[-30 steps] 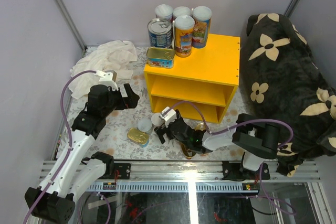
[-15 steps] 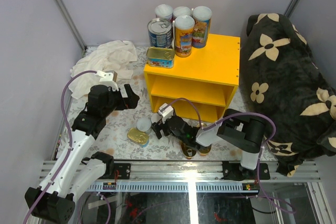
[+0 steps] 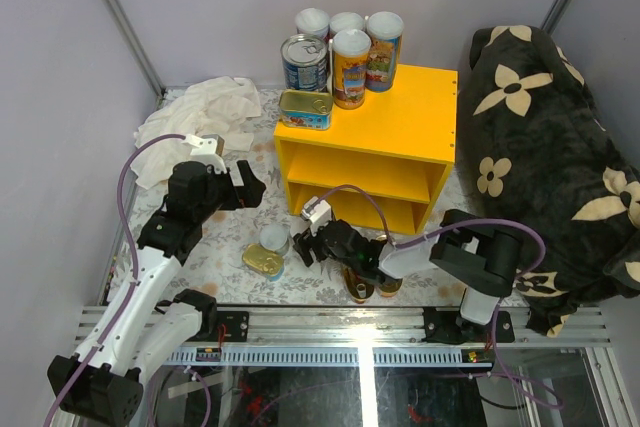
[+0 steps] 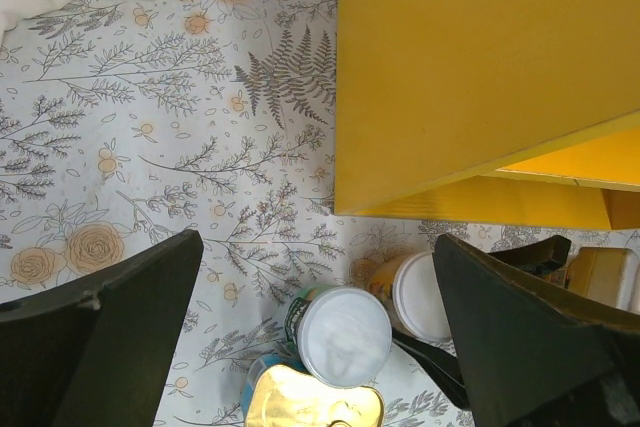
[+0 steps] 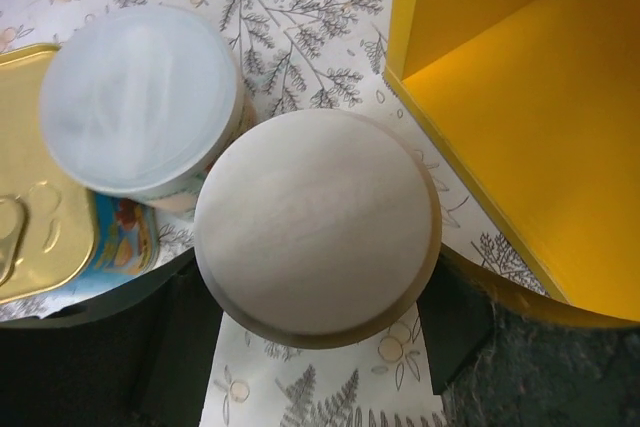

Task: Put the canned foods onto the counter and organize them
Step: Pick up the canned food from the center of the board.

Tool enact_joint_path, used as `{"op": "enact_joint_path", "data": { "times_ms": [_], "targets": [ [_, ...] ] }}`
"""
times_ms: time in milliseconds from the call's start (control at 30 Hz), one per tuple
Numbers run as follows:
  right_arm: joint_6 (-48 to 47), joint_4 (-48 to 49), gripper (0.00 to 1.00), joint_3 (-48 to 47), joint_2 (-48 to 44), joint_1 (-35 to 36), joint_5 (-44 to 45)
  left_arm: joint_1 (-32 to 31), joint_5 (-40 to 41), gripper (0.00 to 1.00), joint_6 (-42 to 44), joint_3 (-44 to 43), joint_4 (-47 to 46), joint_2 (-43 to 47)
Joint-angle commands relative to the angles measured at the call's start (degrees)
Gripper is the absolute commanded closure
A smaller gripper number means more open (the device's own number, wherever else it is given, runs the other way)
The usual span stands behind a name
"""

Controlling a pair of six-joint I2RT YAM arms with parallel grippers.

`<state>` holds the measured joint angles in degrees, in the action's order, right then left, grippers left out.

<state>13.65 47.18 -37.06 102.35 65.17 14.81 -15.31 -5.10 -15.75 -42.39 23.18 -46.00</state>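
My right gripper should next lift the can up and outward, then let go of it on the free counter top (image 3: 355,127) beside the gold tin, which is above and outward of my gripper.
The yellow counter (image 3: 400,112) carries several tall white-lidded cans (image 3: 350,42), a steel can (image 3: 304,62) and a rectangular gold tin (image 3: 305,108) on its top. On the floral floor in front stand two white-lidded cans (image 4: 343,335) (image 4: 420,295) and a gold oval tin (image 3: 263,263). My right gripper (image 5: 318,335) straddles the can (image 5: 318,222) nearest the counter, one finger (image 5: 185,337) at each side; the lid hides whether the pads touch. My left gripper (image 4: 318,277) hangs open above the floor cans, holding nothing.
A white cloth (image 3: 205,112) lies at the back left. A dark flowered blanket (image 3: 540,137) fills the right side. Two more small cans (image 3: 370,285) stand under the right arm by the front rail. The counter's two shelves (image 3: 365,192) are open toward me.
The right gripper has slid left over the white-lidded can by the counter and its jaws have narrowed around it. The left arm has stayed still.
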Motion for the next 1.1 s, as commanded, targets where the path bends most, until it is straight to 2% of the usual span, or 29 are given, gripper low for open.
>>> {"op": "enact_joint_path", "data": {
  "times_ms": [0, 200, 300, 400, 533, 700, 900, 1067],
  "targets": [
    [1.27, -4.92, 0.76, -2.42, -7.60, -0.20, -2.88, 0.28, -0.30, 0.00, 0.81, 0.42, -0.95, 0.29],
    [1.37, -8.78, 0.77, -1.67, -16.83, -0.08, -5.01, 0.28, -0.26, 0.00, 0.63, 0.38, -1.03, 0.52],
    [-0.55, -14.28, 0.83, -3.42, -20.64, 0.66, -6.97, 0.23, -0.20, 0.00, 0.55, 0.25, -0.99, 0.55],
    [-4.15, -19.55, 0.84, -5.28, -23.92, 2.69, -9.06, 0.28, -0.16, 0.00, 0.54, 0.32, -1.03, 0.67],
    [-7.43, -25.74, 0.84, -7.88, -26.48, 5.95, -12.37, 0.28, 0.07, 0.00, 0.54, 0.25, -1.03, 0.73],
    [-8.18, -26.97, 0.85, -9.88, -28.79, 8.98, -14.83, 0.28, 1.03, 0.00, 0.37, 0.12, -0.86, 1.05],
    [-11.67, -29.12, 0.88, -16.83, -28.86, 11.51, -13.48, 0.27, 1.42, 0.00, 0.10, 0.55, -0.76, 2.03],
    [-16.77, -37.96, 0.89, -28.71, -26.52, 11.56, -8.51, 0.32, 1.81, 0.00, 0.10, 0.12, -0.65, 1.75]
  ]
}}
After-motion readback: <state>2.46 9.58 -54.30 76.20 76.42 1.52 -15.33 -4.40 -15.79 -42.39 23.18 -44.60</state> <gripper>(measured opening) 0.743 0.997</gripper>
